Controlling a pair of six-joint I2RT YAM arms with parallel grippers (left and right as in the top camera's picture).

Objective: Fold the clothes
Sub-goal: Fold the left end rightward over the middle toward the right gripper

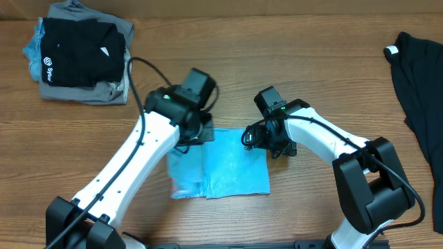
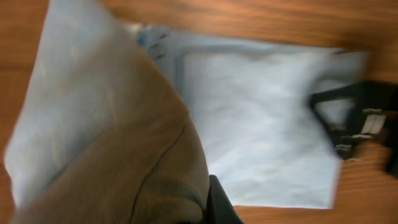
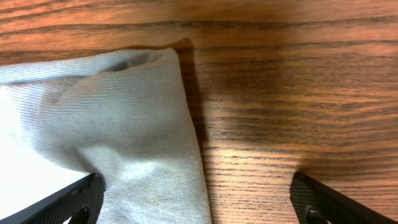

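Observation:
My left gripper is going to carry the fold toward the right in the overhead view next and let it go over the shirt's flat half (image 1: 237, 159) (image 2: 261, 121), which is still uncovered.
The light blue T-shirt (image 1: 232, 169) lies folded on the wooden table at the centre. My left gripper (image 1: 196, 133) is at its far left corner. In the left wrist view a flap of the shirt (image 2: 112, 124) rises right up to the camera beside one dark finger (image 2: 219, 202), so the gripper looks shut on it. My right gripper (image 1: 250, 138) is at the shirt's far right edge. Its fingers (image 3: 199, 205) are wide open, low over the table, with the shirt's corner (image 3: 137, 124) between them. A black garment (image 1: 419, 90) with a white tag (image 1: 392, 50) lies at the far right.
A pile of folded clothes (image 1: 79, 55), with a black piece on top and grey and blue ones under it, sits at the back left. Bare wooden table (image 1: 304, 76) lies behind and between the arms. The right gripper also shows in the left wrist view (image 2: 364, 124).

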